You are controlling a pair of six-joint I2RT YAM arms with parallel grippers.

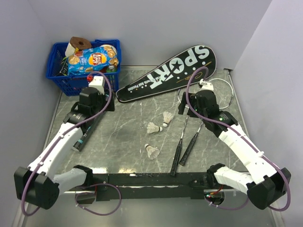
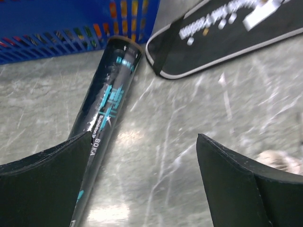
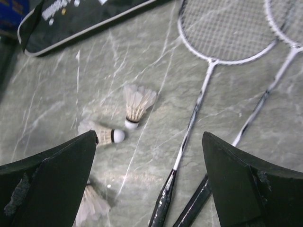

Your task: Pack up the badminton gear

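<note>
The tube lies angled to the left in the wrist view, so my left gripper should move over it, turn in line and lower around the tube's far part (image 2: 117, 75).
Two silver rackets (image 1: 183, 137) (image 1: 194, 142) with black handles lie side by side at the right, heads toward the far side. Three white shuttlecocks (image 1: 167, 117) (image 1: 154, 127) (image 1: 152, 151) lie left of them. The black "SPORT" cover (image 1: 170, 71) leans against the wall at the back. The dark tube (image 1: 83, 138) lies at the left, mostly under my left arm. My left gripper (image 1: 97, 101) is open and empty above the tube's far part (image 2: 106, 99). My right gripper (image 1: 194, 111) is open and empty above the racket shafts (image 3: 194, 118). Shuttlecocks (image 3: 137, 104) show just left of them.
A blue plastic basket (image 1: 57, 71) of snacks stands at the back left, close to the tube's far end and the cover's narrow end (image 2: 227, 38). Grey walls close the table on the left, back and right.
</note>
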